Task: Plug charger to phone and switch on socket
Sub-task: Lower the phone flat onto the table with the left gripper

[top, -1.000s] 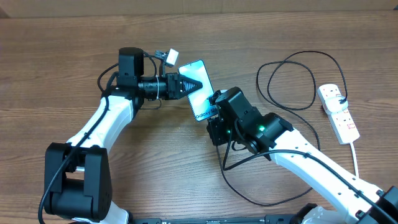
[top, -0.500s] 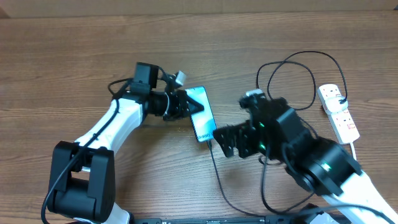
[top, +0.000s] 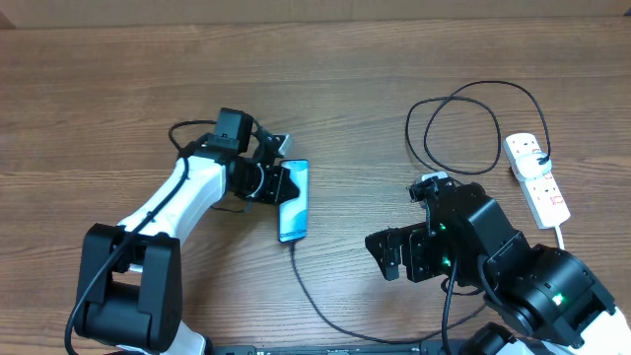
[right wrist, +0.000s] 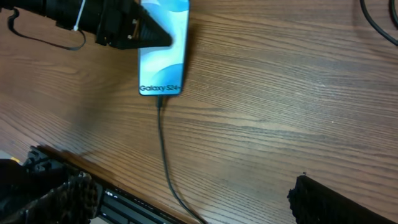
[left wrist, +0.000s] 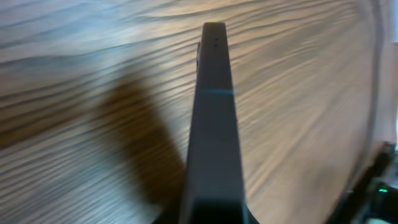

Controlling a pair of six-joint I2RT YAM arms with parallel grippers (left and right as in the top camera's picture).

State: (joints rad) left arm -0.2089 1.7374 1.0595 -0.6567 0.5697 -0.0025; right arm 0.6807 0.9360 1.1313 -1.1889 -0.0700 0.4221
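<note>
My left gripper should lower the phone (top: pixel 295 202) down onto the wood below it and release, since the cable's tip sits in the phone's lower end.
The phone (top: pixel 295 202) has a light blue screen reading "Galaxy S24+" (right wrist: pixel 164 50), and my left gripper (top: pixel 279 184) is shut on its upper end. In the left wrist view I see only its dark edge (left wrist: pixel 214 118), standing out from the jaws above the wood. The charger's black cable (top: pixel 314 291) has its tip in the phone's lower end (right wrist: pixel 160 99); it trails toward the table's front edge. My right gripper (top: pixel 383 256) is open and empty, to the right of the cable. The socket (top: pixel 537 177) lies far right.
The charger's cable makes a big loop (top: pixel 463 123) behind my right arm and ends in a black plug (top: pixel 544 161) on the white strip. The strip's white cord (top: pixel 566 251) runs toward the front. The table's front edge (right wrist: pixel 118 190) lies close below my right gripper.
My right gripper has opened, let go at the phone's lower end and drawn back to the right and front. The left gripper has swung the phone down and left, the cable following.
</note>
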